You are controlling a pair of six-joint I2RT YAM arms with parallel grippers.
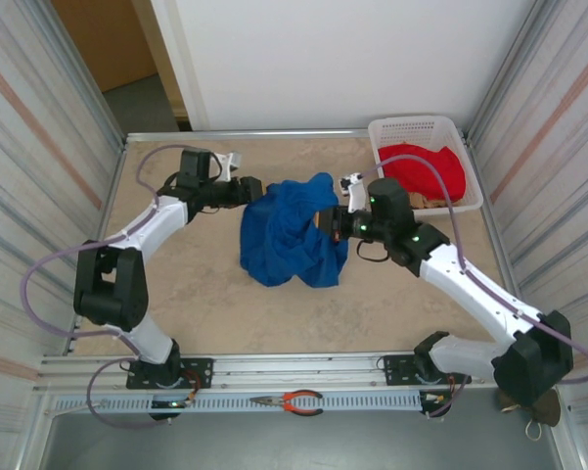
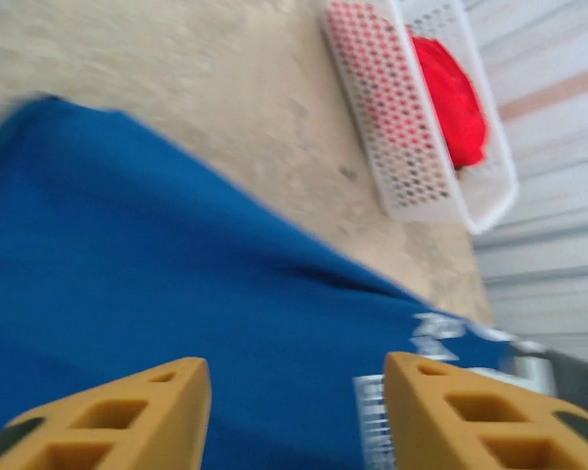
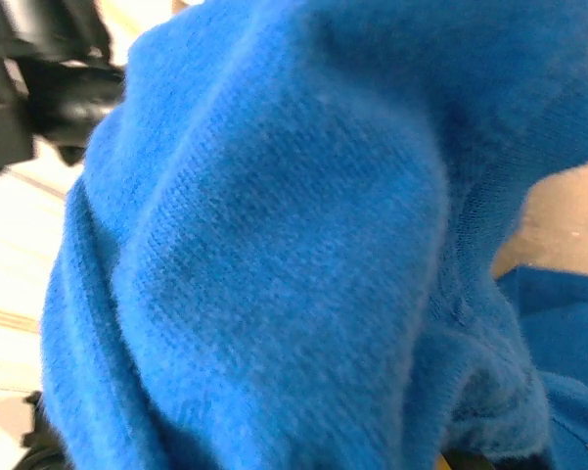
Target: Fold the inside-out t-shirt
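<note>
I will move my right gripper down a little toward the shirt's lower folds and open it to let go of the raised cloth, because those folds are below it.
The inside-out t-shirt (image 1: pixel 289 230), royal blue, hangs bunched in mid-table between my two grippers. My left gripper (image 1: pixel 254 189) is at the shirt's upper left edge. In the left wrist view its yellow fingers (image 2: pixel 127 416) stand apart, the gripper (image 2: pixel 298 411) open, with the shirt (image 2: pixel 176 294) spread beyond them and white lettering (image 2: pixel 440 333) by the right finger. My right gripper (image 1: pixel 331 223) is buried in the shirt's right side, where the cloth rises to it. Blue cloth (image 3: pixel 303 245) drapes over the right wrist camera and hides the fingers.
A white basket (image 1: pixel 411 125) at the back right holds a red garment (image 1: pixel 426 168) and a tan cloth (image 1: pixel 429 203); the left wrist view also has the basket (image 2: pixel 391 127). Red-handled pliers (image 1: pixel 292 399) lie on the front rail. Striped curtains close in both sides.
</note>
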